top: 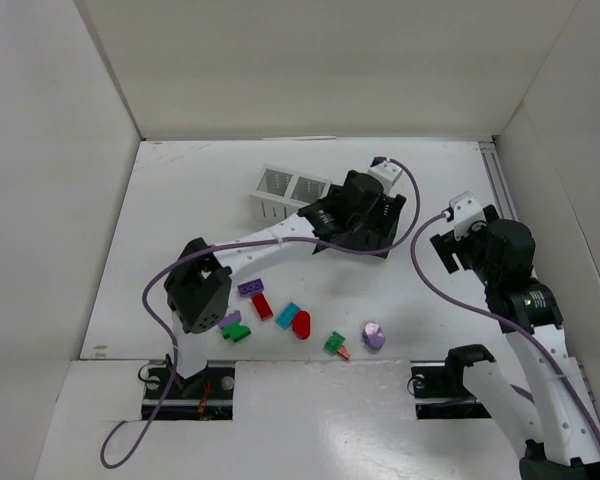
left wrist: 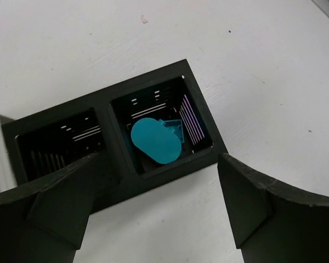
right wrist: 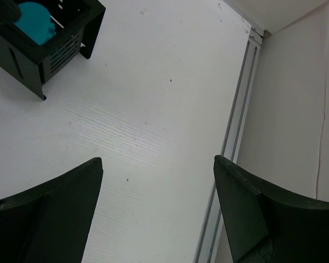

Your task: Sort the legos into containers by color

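Note:
Next, my right gripper swings to the left in the top view and back, then lowers over the teal brick [top: 288, 315], because one black cup already holds teal pieces.
The containers are a joined row: two white cups [top: 282, 188] and two black cups [top: 384, 240]. My left gripper [top: 365, 215] hovers open and empty just over the black cups. In the left wrist view the gripper [left wrist: 156, 205] is above the right black cup [left wrist: 205, 118], which holds a teal oval [left wrist: 155, 141] and a teal brick [left wrist: 175, 127]. The left black cup [left wrist: 57, 148] looks empty. Loose legos lie near the front: purple brick [top: 250, 288], red brick [top: 263, 306], teal brick [top: 288, 315], red oval [top: 301, 324], green pieces [top: 236, 332] [top: 334, 342], purple round piece [top: 374, 335]. My right gripper [top: 445, 243] is open and empty over bare table [right wrist: 156, 181].
White walls enclose the table on three sides. A metal rail [right wrist: 236, 137] runs along the right wall, close to my right gripper. The black cup's corner [right wrist: 49, 44] shows at the upper left of the right wrist view. A purple cable [top: 160, 290] loops from the left arm.

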`<state>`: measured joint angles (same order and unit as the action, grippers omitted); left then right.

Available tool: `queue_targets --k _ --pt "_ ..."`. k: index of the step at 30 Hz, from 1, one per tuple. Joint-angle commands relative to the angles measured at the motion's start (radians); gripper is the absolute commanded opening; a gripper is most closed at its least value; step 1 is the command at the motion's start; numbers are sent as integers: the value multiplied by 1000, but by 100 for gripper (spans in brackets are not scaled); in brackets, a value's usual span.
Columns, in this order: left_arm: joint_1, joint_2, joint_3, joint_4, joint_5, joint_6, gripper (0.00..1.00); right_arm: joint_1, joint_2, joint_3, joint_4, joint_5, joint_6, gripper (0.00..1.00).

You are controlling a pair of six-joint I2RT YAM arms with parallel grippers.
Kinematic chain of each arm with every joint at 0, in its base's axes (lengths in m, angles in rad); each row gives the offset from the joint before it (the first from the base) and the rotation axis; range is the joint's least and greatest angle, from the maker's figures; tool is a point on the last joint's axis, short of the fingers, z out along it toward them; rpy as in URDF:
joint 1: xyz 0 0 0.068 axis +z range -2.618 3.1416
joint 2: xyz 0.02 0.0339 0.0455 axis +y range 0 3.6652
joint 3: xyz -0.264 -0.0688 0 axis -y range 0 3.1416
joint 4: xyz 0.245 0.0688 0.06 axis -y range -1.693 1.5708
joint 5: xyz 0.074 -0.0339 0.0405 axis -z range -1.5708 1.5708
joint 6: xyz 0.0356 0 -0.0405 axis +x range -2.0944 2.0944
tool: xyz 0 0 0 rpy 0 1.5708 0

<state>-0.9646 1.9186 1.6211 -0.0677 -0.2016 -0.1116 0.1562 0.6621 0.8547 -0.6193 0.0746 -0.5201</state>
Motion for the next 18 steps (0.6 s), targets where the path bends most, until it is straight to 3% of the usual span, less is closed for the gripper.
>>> queue_targets --k 1,3,6,10,13,14,15,18 --pt "1 -165 -55 37 10 -22 85 -6 -33 -17 46 -30 -15 87" --pt "1 -249 -104 8 -53 -74 98 -6 -33 -28 73 -132 -41 87" --pt "1 -389 -243 -52 -164 -157 100 5 -13 -54 145 -333 -89 85" --pt "20 -578 -438 -176 -266 -373 100 124 68 -82 232 -383 -107 85" --pt "56 -716 -585 -256 -266 -532 100 378 151 -91 300 -327 -126 85" --pt "81 -745 -648 -276 -266 -572 100 548 178 -91 338 -288 -126 85" --pt "95 -771 -674 -297 -275 -652 100 633 245 -74 354 -245 -136 85" --pt "113 -863 -748 -360 -311 -703 100 869 415 -24 388 -158 -202 85"
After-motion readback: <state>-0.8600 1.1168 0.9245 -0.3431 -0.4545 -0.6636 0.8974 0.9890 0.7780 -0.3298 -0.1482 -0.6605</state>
